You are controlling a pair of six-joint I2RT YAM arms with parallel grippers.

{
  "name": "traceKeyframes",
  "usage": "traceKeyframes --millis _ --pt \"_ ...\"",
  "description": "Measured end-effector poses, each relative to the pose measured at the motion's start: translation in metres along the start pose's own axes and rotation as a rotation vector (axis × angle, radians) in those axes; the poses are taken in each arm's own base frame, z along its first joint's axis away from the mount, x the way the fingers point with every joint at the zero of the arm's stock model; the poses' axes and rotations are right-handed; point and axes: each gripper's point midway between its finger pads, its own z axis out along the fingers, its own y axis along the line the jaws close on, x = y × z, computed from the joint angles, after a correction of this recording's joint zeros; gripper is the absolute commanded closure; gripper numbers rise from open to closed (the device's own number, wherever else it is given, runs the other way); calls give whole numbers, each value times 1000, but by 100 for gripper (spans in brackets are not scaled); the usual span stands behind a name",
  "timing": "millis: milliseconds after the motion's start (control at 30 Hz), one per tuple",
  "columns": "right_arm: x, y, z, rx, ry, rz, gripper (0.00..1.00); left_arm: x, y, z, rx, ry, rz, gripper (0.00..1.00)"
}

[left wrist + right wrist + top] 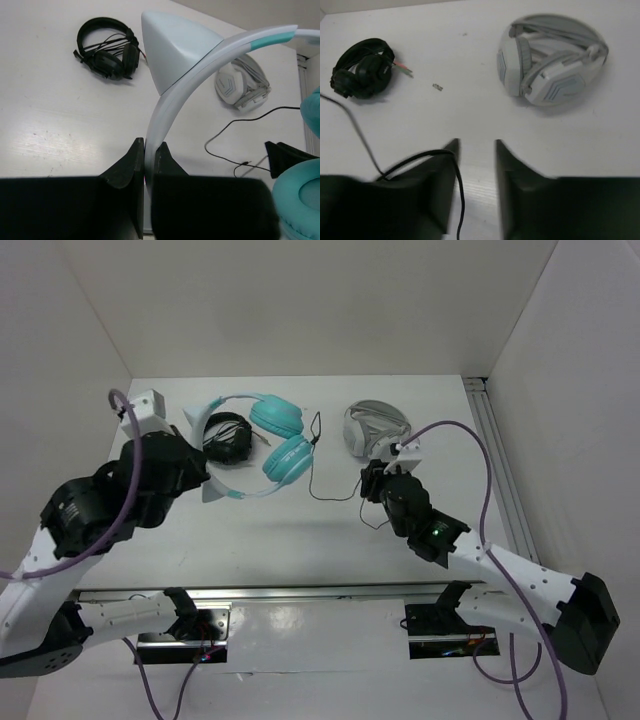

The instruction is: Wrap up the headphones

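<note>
The thin black cable hangs over just one fingertip, so my right gripper next needs to turn and move toward the teal cups, then lower onto the cable.
The headphones have teal ear cups [282, 440] and a pale headband [225, 405] with cat-ear points. They are lifted at the back left. My left gripper [213, 483] is shut on the headband [190, 75], which passes between its jaws [148, 152]. Both teal cups show at the right of the left wrist view. The thin black cable [322, 490] trails right across the table to my right gripper [367, 488]. The right gripper [476, 145] is open. The cable [457, 185] drapes over its left finger [440, 170] and hangs down just inside it.
All-black headphones [228, 437] lie behind the teal ones, also seen in the left wrist view [107, 50] and right wrist view [360, 70]. White and grey headphones [375, 427] lie at the back right [550, 60]. A small loose piece [437, 87] lies on the table. Walls enclose three sides.
</note>
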Motion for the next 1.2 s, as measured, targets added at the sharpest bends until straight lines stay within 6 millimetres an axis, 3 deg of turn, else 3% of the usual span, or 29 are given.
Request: traceKeyframes --millis 67,100,167,233,400,500,700,767,900,1100,1200 --pt "12 -10 9 32 42 -9 24 -14 3 -12 26 -15 -1 100" --pt "21 -13 11 37 74 -24 0 -18 4 -17 41 -16 1 100" --pt "36 -9 10 -5 125 -40 0 -22 5 -27 69 -4 25 100" --pt "37 4 2 -104 147 -45 0 -25 5 -35 95 11 49 100" --pt "3 59 -40 -514 78 -62 0 -22 0 -42 147 56 100 100" --pt "-8 82 -56 -672 48 -94 0 -11 -3 -41 161 103 142 100" --pt "5 104 -50 -784 86 -134 0 3 -14 -39 199 168 181 100" --pt "11 111 -40 -794 102 -141 7 5 -16 -41 217 181 179 100" --pt "28 118 -16 -789 132 -158 36 7 -19 -44 239 195 175 100" --pt "57 121 13 -796 172 -143 46 4 -16 -46 240 181 157 100" --pt "72 114 14 -796 185 -124 68 -1 -12 -49 234 162 129 100"
